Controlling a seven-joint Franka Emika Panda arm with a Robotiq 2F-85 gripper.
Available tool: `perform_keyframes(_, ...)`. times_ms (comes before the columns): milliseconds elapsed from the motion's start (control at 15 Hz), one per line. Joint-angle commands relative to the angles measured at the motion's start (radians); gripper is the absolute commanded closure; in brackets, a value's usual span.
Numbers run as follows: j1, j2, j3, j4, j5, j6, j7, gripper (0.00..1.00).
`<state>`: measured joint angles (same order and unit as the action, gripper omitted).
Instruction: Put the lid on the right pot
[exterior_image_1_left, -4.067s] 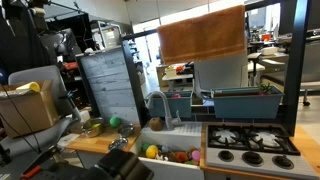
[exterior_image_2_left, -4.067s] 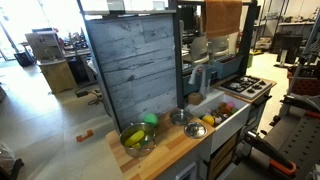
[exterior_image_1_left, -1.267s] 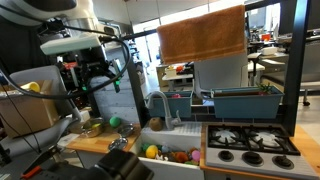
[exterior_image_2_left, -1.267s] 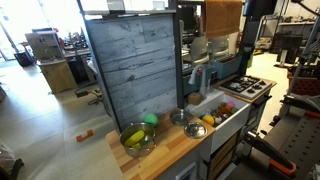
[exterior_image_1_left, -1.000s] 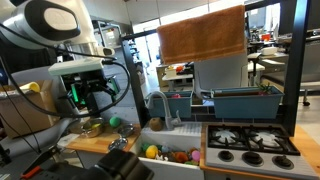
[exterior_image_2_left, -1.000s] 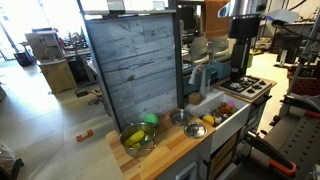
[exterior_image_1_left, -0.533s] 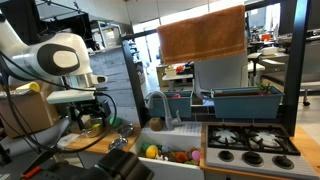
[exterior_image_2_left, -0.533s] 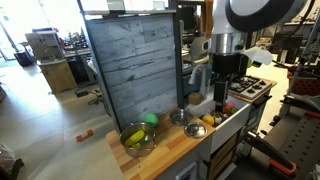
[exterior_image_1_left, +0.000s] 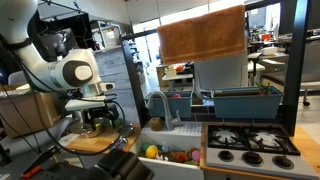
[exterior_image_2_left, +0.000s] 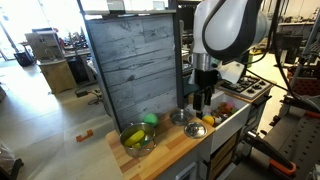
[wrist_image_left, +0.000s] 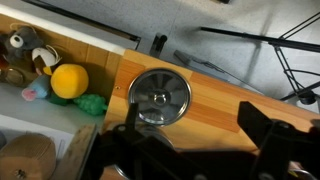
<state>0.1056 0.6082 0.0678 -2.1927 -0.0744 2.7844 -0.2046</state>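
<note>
The lid lies flat, with its silver knob (exterior_image_2_left: 194, 130) (wrist_image_left: 160, 98) uncovered at the centre. My gripper next needs to lower its open fingers toward the lid until they are on both sides of that knob.
A round silver lid (wrist_image_left: 160, 96) with a centre knob lies flat on the wooden counter (wrist_image_left: 215, 105); it also shows in an exterior view (exterior_image_2_left: 193, 129). A small silver pot (exterior_image_2_left: 196, 129) stands next to it towards the counter's back. A larger pot (exterior_image_2_left: 135, 140) with yellow and green items in it stands further along the counter. My gripper (wrist_image_left: 195, 130) is open and empty, hovering above the counter just beside the lid. It hangs over the lid and the small pot in an exterior view (exterior_image_2_left: 200, 102), and it also shows in the other exterior view (exterior_image_1_left: 100, 118), where the pots still show beside the arm.
A sink (exterior_image_1_left: 165, 155) with toy fruit sits beside the counter, with a faucet (exterior_image_1_left: 158, 100) and a stove (exterior_image_1_left: 250, 140) beyond. A yellow ball (wrist_image_left: 68, 80) and a green toy (wrist_image_left: 92, 104) lie in the sink. A grey panel (exterior_image_2_left: 130, 70) stands behind the counter.
The arm has swung down from high above into the space over the counter. The gripper now hovers low by the lid and small pot. The lid and pots have not moved.
</note>
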Motion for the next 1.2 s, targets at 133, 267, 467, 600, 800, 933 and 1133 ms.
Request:
perform_keyframes(133,0.061,0.181,-0.084,0.221,-0.129,-0.04,0.037,0.0)
perform_keyframes(267,0.068,0.24,-0.087,0.282,-0.147,-0.056,0.034,0.0)
perform_keyframes(467,0.086,0.328,-0.084,0.345,-0.16,-0.034,0.041,0.0)
perform_keyframes(600,0.104,0.379,-0.086,0.371,-0.168,-0.014,0.048,0.0)
perform_keyframes(800,0.113,0.442,-0.082,0.429,-0.154,-0.045,0.055,0.0)
perform_keyframes(933,0.114,0.47,-0.083,0.462,-0.15,-0.053,0.063,0.25)
perform_keyframes(1133,0.117,0.461,-0.085,0.472,-0.152,-0.074,0.074,0.37)
